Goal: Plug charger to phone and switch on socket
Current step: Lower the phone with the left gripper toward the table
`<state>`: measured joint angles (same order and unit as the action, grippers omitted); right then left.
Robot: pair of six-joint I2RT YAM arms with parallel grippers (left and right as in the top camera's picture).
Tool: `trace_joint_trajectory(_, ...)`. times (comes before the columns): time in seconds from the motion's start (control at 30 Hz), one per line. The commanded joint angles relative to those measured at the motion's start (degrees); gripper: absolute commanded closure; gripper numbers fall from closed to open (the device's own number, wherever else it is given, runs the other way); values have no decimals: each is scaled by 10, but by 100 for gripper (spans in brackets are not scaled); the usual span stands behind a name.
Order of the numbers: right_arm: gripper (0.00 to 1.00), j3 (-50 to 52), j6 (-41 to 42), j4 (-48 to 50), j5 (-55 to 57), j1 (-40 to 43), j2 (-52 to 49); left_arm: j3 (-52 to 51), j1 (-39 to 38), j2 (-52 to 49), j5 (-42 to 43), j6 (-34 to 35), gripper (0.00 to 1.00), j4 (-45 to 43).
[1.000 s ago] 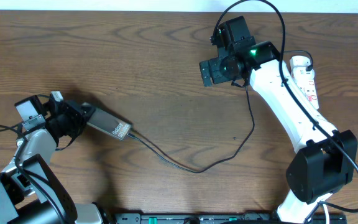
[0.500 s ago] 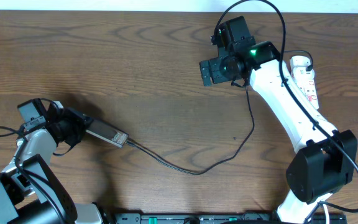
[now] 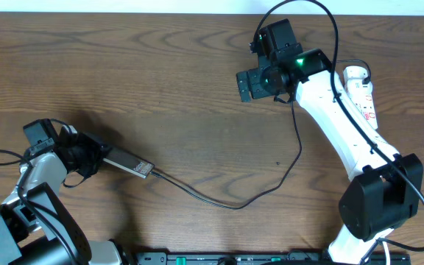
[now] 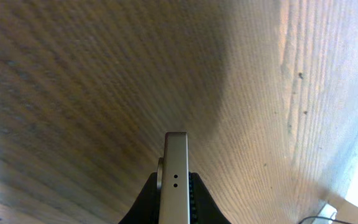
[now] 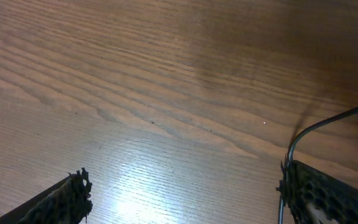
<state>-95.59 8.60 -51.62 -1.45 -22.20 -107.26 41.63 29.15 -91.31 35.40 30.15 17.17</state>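
The charger cable already meets the phone's lettered end. My left gripper will next lower the phone [image 3: 131,165] onto the bare wood just below and open to release it.
Low at the left, my left gripper [image 3: 96,157] is shut on the phone [image 3: 131,165], a dark slab with white lettering that points right. In the left wrist view the phone [image 4: 175,177] shows edge-on as a silver strip clamped between the black fingers of the left gripper [image 4: 175,193]. The charger [image 3: 234,205], a thin black cable, meets the phone's right end, sags toward the front and climbs behind the right arm. My right gripper [image 3: 252,82] hovers open at the back, far from the phone. The right gripper [image 5: 185,196] holds nothing; the black cable [image 5: 298,138] passes its right finger. The white socket [image 3: 361,87] lies at the far right, partly hidden by the arm.
The right arm's white link [image 3: 337,125] crosses in front of the socket. A black rail [image 3: 234,258] runs along the table's front edge. The left arm's base [image 3: 20,221] fills the lower left corner. A pale wall [image 3: 124,6] borders the table's far edge.
My left gripper has moved the phone a little toward the front, and the cable's near end has followed. The right arm has not moved.
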Motion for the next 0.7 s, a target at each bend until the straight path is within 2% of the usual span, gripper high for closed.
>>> trace_joint_trajectory(0.0,1,-7,8,0,9,-3,16,-15,2,7,-50,-6,93,3)
trace_joint_trajectory(0.47,1,-7,8,0,9,-5,16,-39,2,7,-53,-6,93,3)
trace_joint_trajectory(0.67,1,-7,8,0,9,-6,16,-47,-2,7,-105,-6,93,7)
